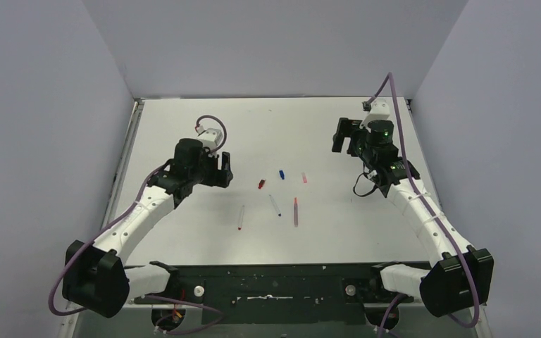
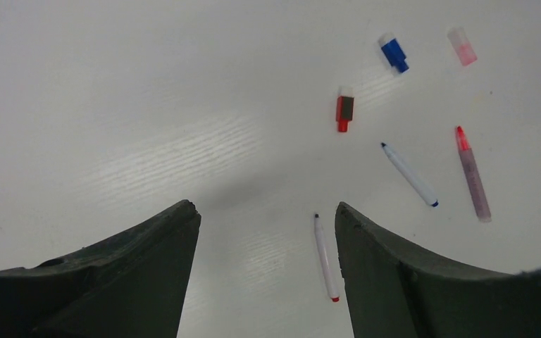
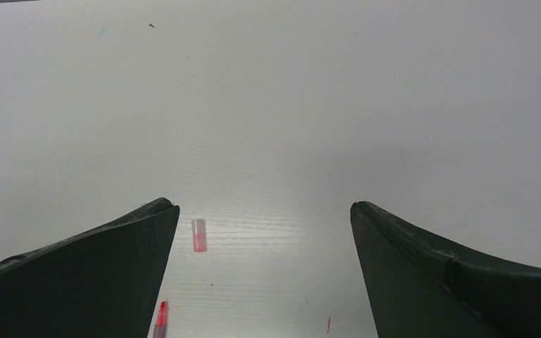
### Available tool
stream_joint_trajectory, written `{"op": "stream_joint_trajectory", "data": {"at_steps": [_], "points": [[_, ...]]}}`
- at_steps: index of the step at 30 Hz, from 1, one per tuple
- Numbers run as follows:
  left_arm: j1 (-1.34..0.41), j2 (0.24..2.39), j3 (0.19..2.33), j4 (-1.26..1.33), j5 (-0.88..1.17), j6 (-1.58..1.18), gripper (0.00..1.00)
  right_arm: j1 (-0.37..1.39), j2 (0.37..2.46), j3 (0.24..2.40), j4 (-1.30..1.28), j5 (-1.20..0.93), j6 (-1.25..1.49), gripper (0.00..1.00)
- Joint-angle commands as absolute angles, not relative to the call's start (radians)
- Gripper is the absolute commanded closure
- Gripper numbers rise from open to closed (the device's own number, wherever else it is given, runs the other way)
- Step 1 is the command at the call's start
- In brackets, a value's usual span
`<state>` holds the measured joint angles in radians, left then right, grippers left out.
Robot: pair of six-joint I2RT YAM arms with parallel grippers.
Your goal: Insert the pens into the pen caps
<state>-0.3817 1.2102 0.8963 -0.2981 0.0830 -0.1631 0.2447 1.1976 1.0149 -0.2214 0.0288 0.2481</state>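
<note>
I will move my right gripper left in the top view, back and down onto the pen's body behind its tip point(image 1: 242, 210), as the red-ended white pen is uncapped.
Three pens lie mid-table: a white one with a red end point(image 1: 241, 217) point(image 2: 325, 258), a white one with a blue end point(image 1: 275, 205) point(image 2: 409, 174) and a pinkish-red one point(image 1: 296, 211) point(image 2: 473, 174). Just beyond them lie the red cap point(image 1: 261, 184) point(image 2: 344, 113), the blue cap point(image 1: 281, 173) point(image 2: 393, 53) and the pale pink cap point(image 1: 304, 177) point(image 3: 198, 234). My left gripper point(image 1: 225, 171) point(image 2: 266, 208) hovers open left of the caps, holding nothing. My right gripper point(image 1: 341, 136) point(image 3: 263, 204) hovers open to their right, also holding nothing. The pinkish pen's tip point(image 3: 160, 318) shows beside its left finger.
The white table point(image 1: 183, 239) is walled in at the back and both sides. A black mounting strip point(image 1: 275, 282) with both arm bases runs along the near edge. A tiny red mark point(image 3: 328, 324) is on the table surface.
</note>
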Motion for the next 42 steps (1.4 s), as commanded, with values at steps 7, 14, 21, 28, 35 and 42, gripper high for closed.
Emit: {"op": "stream_joint_trajectory", "data": {"at_steps": [7, 14, 21, 28, 35, 42], "points": [[-0.416, 1.086, 0.795, -0.396, 0.014, -0.324, 0.33, 0.474, 1.249, 1.123, -0.295, 0.174, 0.314, 0.02], [-0.336, 0.901, 0.897, -0.578, -0.019, -0.294, 0.29, 0.789, 1.512, 1.334, -0.598, 0.346, 1.006, 0.21], [-0.245, 0.775, 0.998, -0.725, -0.04, -0.275, 0.27, 0.927, 1.846, 1.542, -0.818, 0.307, 1.215, 0.36], [-0.215, 0.71, 1.03, -0.749, 0.0, -0.28, 0.25, 1.041, 2.064, 1.764, -0.906, 0.304, 1.274, 0.39], [-0.216, 0.712, 1.069, -0.797, -0.05, -0.189, 0.2, 1.077, 2.14, 1.824, -0.949, 0.308, 1.32, 0.51], [-0.218, 0.714, 1.074, -0.8, -0.064, -0.158, 0.17, 1.082, 2.188, 1.832, -0.935, 0.293, 1.33, 0.55]]}}
